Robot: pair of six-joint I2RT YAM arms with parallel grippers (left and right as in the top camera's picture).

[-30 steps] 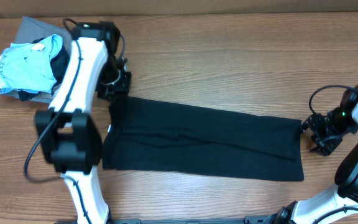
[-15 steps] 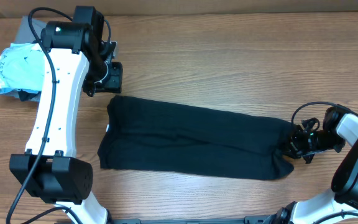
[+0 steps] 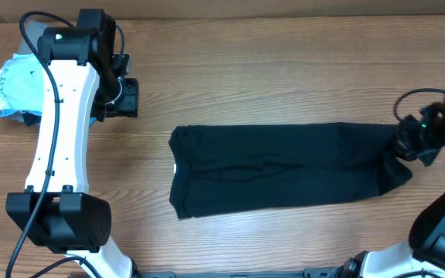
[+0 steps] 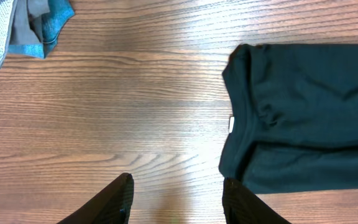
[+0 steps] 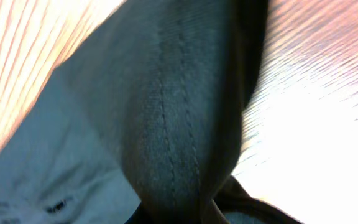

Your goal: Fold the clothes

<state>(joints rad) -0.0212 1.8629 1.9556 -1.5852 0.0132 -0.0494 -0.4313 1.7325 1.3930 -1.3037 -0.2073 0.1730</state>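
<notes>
My right gripper carries the shirt's end left in the overhead view next, over to the still-long shirt's flat middle [image 3: 271, 161], and releases it there.
The clothes, a black shirt [image 3: 284, 170], lie as a long folded strip across the middle of the table. A small white label [image 4: 232, 124] shows at the collar end in the left wrist view, where the shirt [image 4: 303, 112] fills the right side. My right gripper [image 3: 409, 143] is shut on the shirt's right end, and a bunched flap hangs below it. Black fabric with a stitched hem [image 5: 179, 124] fills the right wrist view, pinched at my right gripper [image 5: 188, 214]. My left gripper [image 3: 126, 96] hovers open and apart from the shirt's left end, with only bare wood under my left gripper [image 4: 178, 199].
A pile of light-blue and grey garments [image 3: 22, 85] sits at the back left corner, behind the left arm. The same pile [image 4: 17, 25] shows at the top left of the left wrist view. Brown cardboard runs along the table's far edge [image 3: 284, 8].
My right gripper has shut on the shirt's right end and dragged the whole shirt to the right. The left arm has drawn back to the left, away from the shirt.
</notes>
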